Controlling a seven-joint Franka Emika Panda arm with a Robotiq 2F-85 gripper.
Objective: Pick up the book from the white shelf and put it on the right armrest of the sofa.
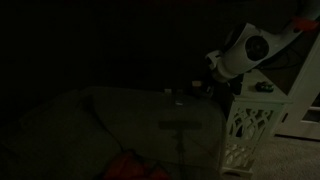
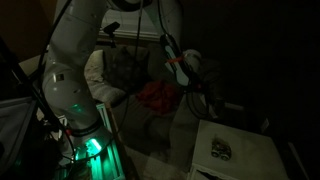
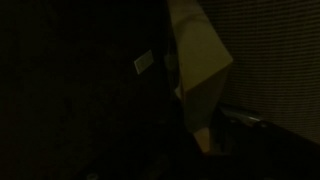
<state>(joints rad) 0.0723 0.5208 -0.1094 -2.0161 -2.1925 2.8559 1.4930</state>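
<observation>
The book [image 3: 200, 60] still hangs in the air beside the woven fabric of the sofa. My gripper will next move down onto the armrest by the shelf and let go of it.
The scene is very dark. My gripper [image 1: 213, 66] hangs in the air between the white lattice shelf [image 1: 245, 125] and the sofa [image 1: 90, 120]; it also shows in an exterior view [image 2: 190, 75]. In the wrist view a pale tan flat thing, the book [image 3: 200, 60], fills the middle and narrows down into my jaws [image 3: 200, 140]. The jaws look shut on it, though they are nearly lost in the dark. The shelf's white top [image 2: 255, 140] lies below and to one side of the gripper.
A red cloth [image 2: 155, 97] lies on the sofa seat and also shows in an exterior view [image 1: 125, 165]. A small toy car [image 2: 220, 150] lies on the shelf top. The robot's base [image 2: 85, 140] glows green. Woven sofa fabric [image 3: 280, 50] is beside the book.
</observation>
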